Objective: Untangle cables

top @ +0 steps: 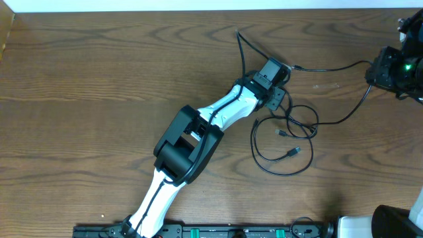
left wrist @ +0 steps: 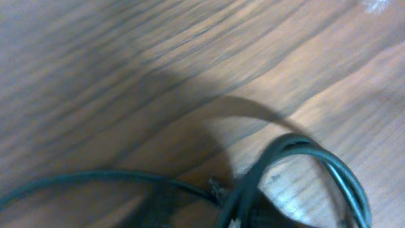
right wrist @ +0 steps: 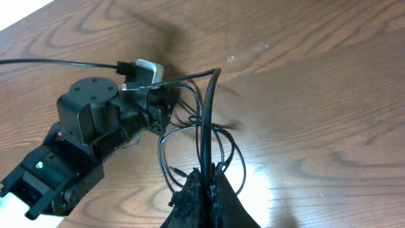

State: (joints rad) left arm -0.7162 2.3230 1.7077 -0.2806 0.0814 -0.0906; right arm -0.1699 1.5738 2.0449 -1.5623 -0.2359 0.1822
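Observation:
The piece of cable hangs raised, and my left gripper stands at the cable loops (top: pixel 303 125). My right gripper lowers next, shifts slightly toward the cable loops and opens.
Several thin black cables (top: pixel 284 142) lie in loose loops on the wooden table right of centre; the same loops (right wrist: pixel 196 136) show in the right wrist view. My left gripper (top: pixel 277 96) is down on the upper end of the loops, where a black plug with a metal tip shows; its fingers are hidden. In the left wrist view a blurred black cable loop (left wrist: pixel 304 152) fills the lower right. My right gripper (right wrist: pixel 205 180) is shut on a black cable strand that runs in a slack curve from the pile. It hangs at the table's right edge (top: pixel 378 73), with strands running to it.
The left arm (top: pixel 192 135) stretches diagonally from the bottom rail (top: pixel 198 231) to the cables. One cable end trails toward the far edge (top: pixel 239 36). A white object (top: pixel 357 228) sits at the bottom right corner. Bare wood (top: pixel 99 79) spreads to the left.

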